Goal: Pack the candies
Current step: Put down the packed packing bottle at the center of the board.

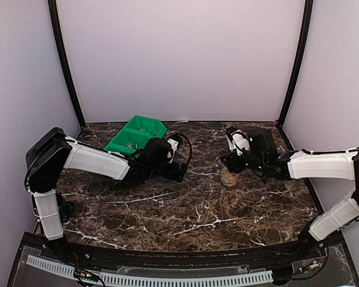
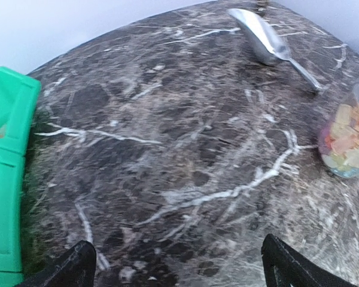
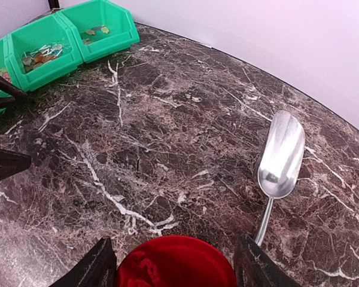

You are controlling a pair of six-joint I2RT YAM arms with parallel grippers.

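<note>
My right gripper carries the candy jar by its red lid (image 3: 185, 260) outward toward the green bins next, then opens at the empty marble beside them.
The candies (image 2: 349, 142) fill a clear jar (image 1: 229, 177) at the right edge of the left wrist view. More candies (image 3: 42, 55) lie in the green bins (image 3: 66, 42). My right gripper (image 3: 176, 269) has a finger against each side of the round red lid (image 3: 185, 260) and is shut on it, over the jar in the top view. My left gripper (image 2: 179, 269) is open and empty, low over bare marble between the green bin (image 2: 6, 179) and the jar. In the top view the left gripper (image 1: 180, 173) is right of the bins (image 1: 136, 134).
A metal scoop (image 3: 279, 158) lies on the marble beyond the lid and to its right; it also shows in the left wrist view (image 2: 263, 39). The left gripper's dark fingers (image 3: 6, 164) show at the left edge of the right wrist view. White walls enclose the table.
</note>
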